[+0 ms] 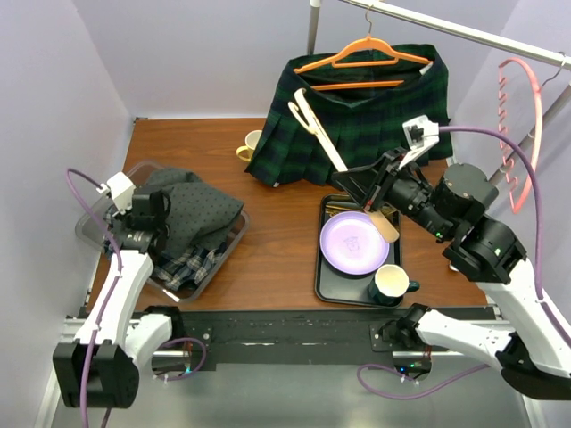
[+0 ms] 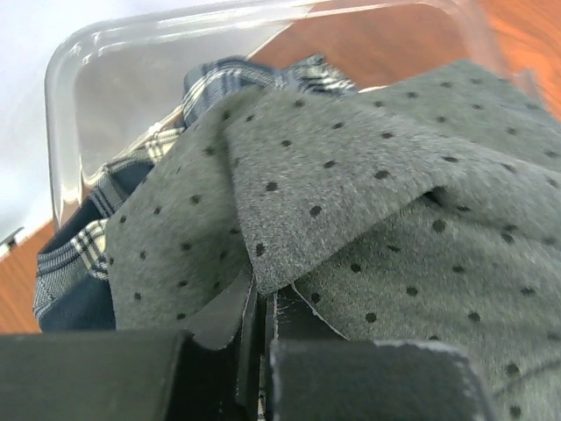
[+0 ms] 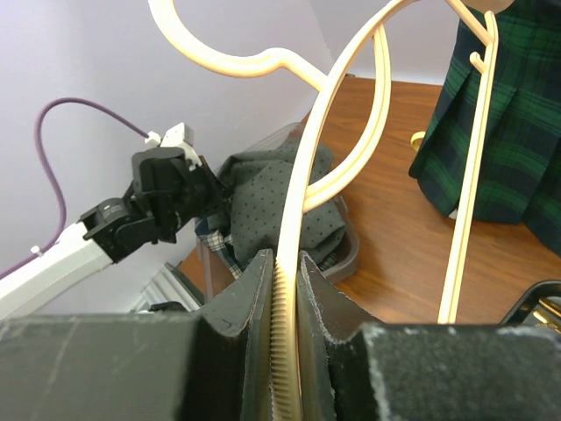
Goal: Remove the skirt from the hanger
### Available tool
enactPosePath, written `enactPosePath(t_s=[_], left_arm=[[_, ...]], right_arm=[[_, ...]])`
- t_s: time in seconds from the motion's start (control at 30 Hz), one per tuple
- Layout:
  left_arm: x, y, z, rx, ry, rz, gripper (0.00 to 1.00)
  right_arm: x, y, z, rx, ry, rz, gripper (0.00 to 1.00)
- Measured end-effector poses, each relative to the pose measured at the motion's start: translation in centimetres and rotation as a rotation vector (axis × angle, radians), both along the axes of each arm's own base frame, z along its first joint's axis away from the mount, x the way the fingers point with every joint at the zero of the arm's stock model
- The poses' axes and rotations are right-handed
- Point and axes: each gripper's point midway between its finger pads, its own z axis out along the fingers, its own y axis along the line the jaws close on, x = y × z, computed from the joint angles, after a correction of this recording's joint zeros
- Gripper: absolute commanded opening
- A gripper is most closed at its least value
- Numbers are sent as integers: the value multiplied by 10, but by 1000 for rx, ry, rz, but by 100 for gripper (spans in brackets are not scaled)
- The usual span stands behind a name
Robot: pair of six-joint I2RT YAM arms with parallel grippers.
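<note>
The grey dotted skirt (image 1: 201, 209) already lies heaped in the clear bin; my left gripper should lower slightly into the heap, then release the fold.
A grey dotted skirt (image 1: 201, 209) lies heaped in a clear plastic bin (image 1: 89, 223) at the left; it fills the left wrist view (image 2: 368, 193). My left gripper (image 1: 156, 209) sits at the bin's left side, and its jaws (image 2: 261, 298) are shut on a fold of that skirt. My right gripper (image 1: 357, 183) is shut on a bare cream hanger (image 1: 328, 147) and holds it tilted above the table's middle. In the right wrist view the hanger's ribbed bar (image 3: 307, 167) runs between the pads (image 3: 285, 263).
A dark green plaid skirt (image 1: 375, 116) hangs on an orange hanger (image 1: 361, 55) from the rail at the back. A black tray (image 1: 319, 267) holds a purple plate (image 1: 354, 242) and a mug (image 1: 388, 285). A yellow mug (image 1: 251, 144) and a pink hanger (image 1: 522, 134) are nearby.
</note>
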Motion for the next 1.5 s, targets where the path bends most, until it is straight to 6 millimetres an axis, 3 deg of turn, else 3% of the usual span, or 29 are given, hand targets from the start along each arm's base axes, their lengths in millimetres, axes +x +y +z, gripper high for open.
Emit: enactPosePath(t_s=[0.27,0.37,0.43,0.47,0.5,0.53,0.6,0.77,0.83,0.93,1.0,1.07,1.13,1.2,1.3,1.4,1.47,1.5], left_arm=[[-1,12,-45,-139,68,150,0],[-3,16,-65,-188,107,205,7],[-7,17,-79,-207,157,237,22],[-10,17,-83,-209,184,247,32],[-11,18,-83,-209,212,260,52],[-12,19,-78,-205,238,273,59],[-9,25,-56,-183,251,299,75],[16,40,38,-128,70,332,87],[19,42,75,-115,-20,322,86],[19,40,113,-103,-114,270,81],[29,28,131,-131,-181,163,81],[47,3,147,-188,-269,-5,85],[65,-36,157,-259,-379,-219,85],[73,-60,153,-299,-395,-326,85],[86,-95,121,-378,-350,-450,85],[88,-105,40,-468,-173,-430,81],[73,-97,-22,-523,-26,-349,79],[64,-91,-43,-541,17,-308,78]], right_arm=[[-3,-7,4,7,-13,-18,0],[-4,-9,5,4,-15,-22,0],[-5,-11,8,6,-20,-22,0],[-6,-12,10,8,-24,-22,0],[-7,-12,12,10,-28,-23,0],[-7,-13,14,12,-31,-24,0],[-9,-16,18,18,-41,-26,0],[-13,-21,23,29,-54,-30,0],[-14,-22,24,31,-56,-31,0],[-14,-23,25,32,-58,-37,0],[-13,-24,25,31,-58,-44,0],[-12,-24,25,30,-57,-47,0],[-12,-24,25,30,-57,-47,0],[-11,-23,24,28,-55,-47,0],[-10,-22,23,25,-52,-46,0],[-9,-21,22,22,-49,-46,0],[-9,-20,21,21,-48,-46,0],[-9,-20,21,21,-48,-46,0]])
